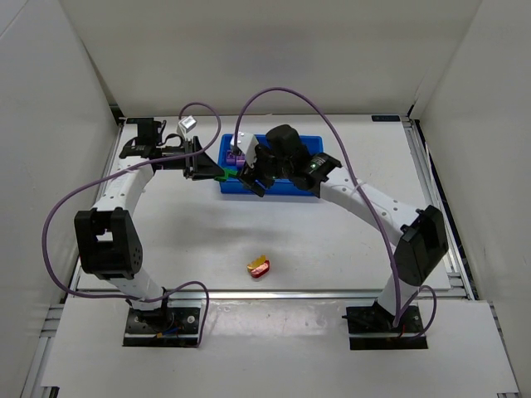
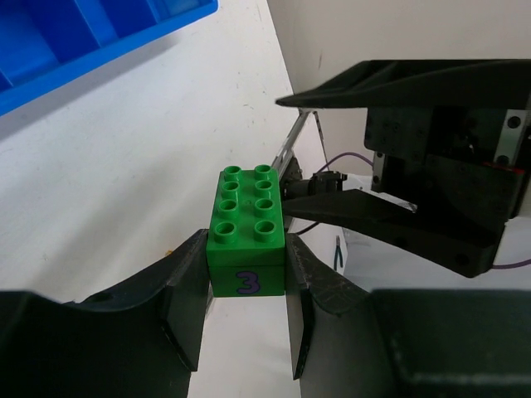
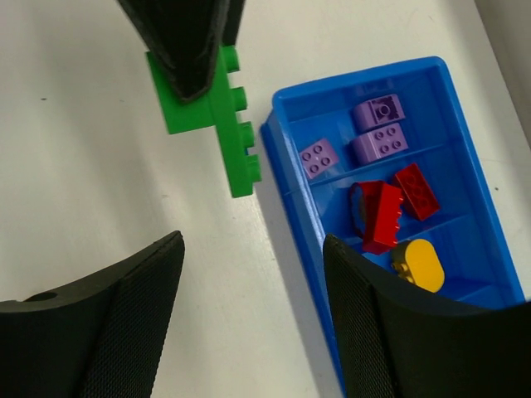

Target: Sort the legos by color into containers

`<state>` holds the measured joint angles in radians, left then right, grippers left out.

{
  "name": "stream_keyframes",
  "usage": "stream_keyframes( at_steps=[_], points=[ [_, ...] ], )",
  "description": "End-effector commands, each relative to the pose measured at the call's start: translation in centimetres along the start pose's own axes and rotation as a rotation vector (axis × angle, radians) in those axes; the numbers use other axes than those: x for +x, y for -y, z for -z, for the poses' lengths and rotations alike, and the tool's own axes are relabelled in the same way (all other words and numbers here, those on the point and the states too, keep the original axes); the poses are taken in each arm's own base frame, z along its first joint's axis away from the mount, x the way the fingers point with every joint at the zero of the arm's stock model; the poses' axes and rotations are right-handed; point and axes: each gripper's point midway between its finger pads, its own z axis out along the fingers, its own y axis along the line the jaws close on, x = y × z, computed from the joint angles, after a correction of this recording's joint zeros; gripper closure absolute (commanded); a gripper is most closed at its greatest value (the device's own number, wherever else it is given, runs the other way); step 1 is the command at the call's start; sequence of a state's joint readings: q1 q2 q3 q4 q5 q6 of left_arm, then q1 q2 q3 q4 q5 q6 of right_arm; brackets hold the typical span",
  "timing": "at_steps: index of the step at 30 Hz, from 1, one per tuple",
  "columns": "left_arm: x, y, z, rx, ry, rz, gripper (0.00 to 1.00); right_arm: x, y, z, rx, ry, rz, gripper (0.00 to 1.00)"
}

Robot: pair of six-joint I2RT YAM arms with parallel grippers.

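Note:
To get onto the green lego's studded end point(image 1: 230, 174) point(image 3: 232, 139), which juts from my left gripper's fingers, my right gripper needs to go left in the top view first.
My left gripper point(image 2: 247, 269) is shut on a green lego point(image 2: 247, 224) marked "3" and holds it just left of the blue tray point(image 1: 309, 190). The right wrist view shows that gripper point(image 3: 192, 70) from above, with the green lego point(image 3: 234, 137) beside the tray's rim point(image 3: 286, 195). The tray's containers hold purple legos point(image 3: 377, 133), red legos point(image 3: 386, 211) and a yellow oval lego point(image 3: 419, 264). My right gripper point(image 3: 253, 315) is open and empty, above the tray's front edge point(image 1: 251, 178). A red and yellow lego pair point(image 1: 259, 266) lies on the table near the front.
White walls enclose the table on three sides. A metal rail point(image 1: 431, 191) runs along the right edge. Purple cables point(image 1: 274, 95) arch over both arms. My right gripper's fingers point(image 2: 390, 215) hang close in front of the left gripper.

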<state>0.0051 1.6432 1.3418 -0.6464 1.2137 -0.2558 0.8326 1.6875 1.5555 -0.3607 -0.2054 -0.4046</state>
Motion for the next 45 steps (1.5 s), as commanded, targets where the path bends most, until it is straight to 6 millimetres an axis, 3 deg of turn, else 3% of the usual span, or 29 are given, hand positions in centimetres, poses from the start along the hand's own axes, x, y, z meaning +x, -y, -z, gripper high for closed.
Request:
stream_keyframes(
  at_steps=[1, 21, 22, 29, 32, 42, 45],
  points=[
    [-0.2, 2.6, 0.5, 0.057, 0.005, -0.066, 0.69, -1.9, 2.0, -0.2, 0.117, 0.034, 0.063, 0.28],
    [0.3, 2.3, 0.5, 0.058, 0.0, -0.046, 0.68, -3.8, 0.6, -1.6, 0.03, 0.094, 0.076, 0.29],
    [0.9, 2.8, -0.3, 0.071, -0.027, -0.054, 0.68, -3.9, 0.5, -1.6, 0.029, 0.098, 0.077, 0.29],
    [1.6, 3.0, -0.8, 0.074, -0.045, -0.05, 0.68, -4.4, 0.4, -2.2, 0.016, 0.108, 0.083, 0.32],
    [1.9, 3.1, -0.9, 0.081, -0.051, -0.048, 0.68, -4.1, 0.4, -2.4, 0.015, 0.1, 0.083, 0.37],
    [2.1, 3.8, -0.9, 0.116, -0.066, -0.054, 0.66, -3.1, -0.3, -2.7, -0.024, 0.082, 0.101, 0.69],
    [2.3, 4.4, -0.9, 0.142, -0.076, -0.059, 0.45, -3.1, -0.8, -2.6, -0.046, 0.086, 0.104, 0.77]
  ],
)
